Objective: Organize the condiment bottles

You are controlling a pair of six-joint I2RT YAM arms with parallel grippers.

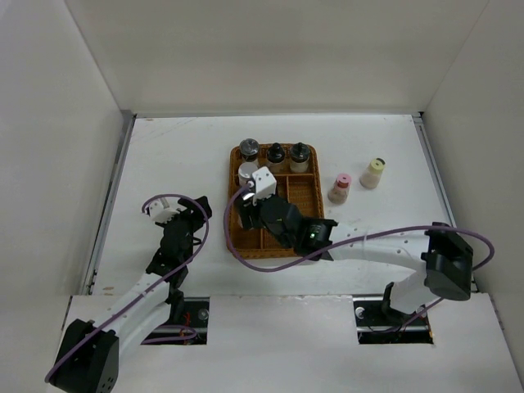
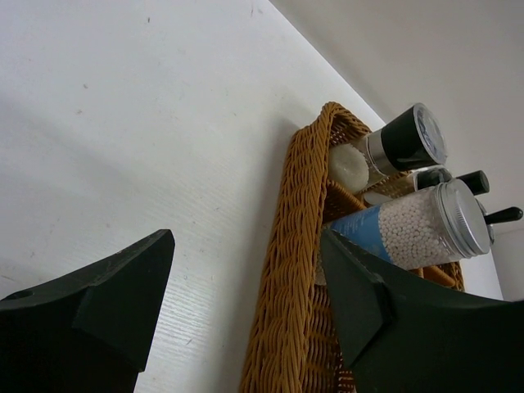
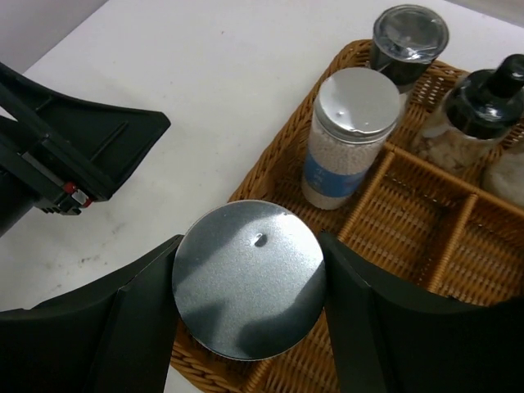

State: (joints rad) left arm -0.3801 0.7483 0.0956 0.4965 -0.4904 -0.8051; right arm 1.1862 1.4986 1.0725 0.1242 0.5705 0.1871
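The right gripper lowers into the tray's near corner section point(image 3: 223, 365) next and releases the white bottle, because that section beside the other grey-capped bottle is open.
My right gripper point(image 3: 249, 282) is shut on a white grey-capped bottle point(image 3: 246, 254), its fingers on both sides of the cap, over the near-left corner of the brown wicker tray point(image 3: 409, 213). In the top view this gripper point(image 1: 248, 215) hides the held bottle. The second grey-capped, blue-labelled bottle point(image 3: 348, 135) point(image 1: 248, 173) stands in the tray behind it. The silver-topped shaker point(image 1: 249, 149) and two black-topped shakers point(image 1: 276, 153) point(image 1: 300, 155) stand in the tray's back row. The pink-capped bottle point(image 1: 341, 187) and cream-capped bottle point(image 1: 373, 173) stand on the table right of the tray. My left gripper point(image 1: 182, 214) is open and empty, left of the tray.
The left wrist view shows the tray's wicker wall point(image 2: 299, 270) just ahead of the open left gripper point(image 2: 246, 246), with the blue-labelled bottle point(image 2: 409, 229) behind it. White walls enclose the table point(image 1: 180, 164) on three sides. The left finger point(image 3: 98, 147) shows beside the tray.
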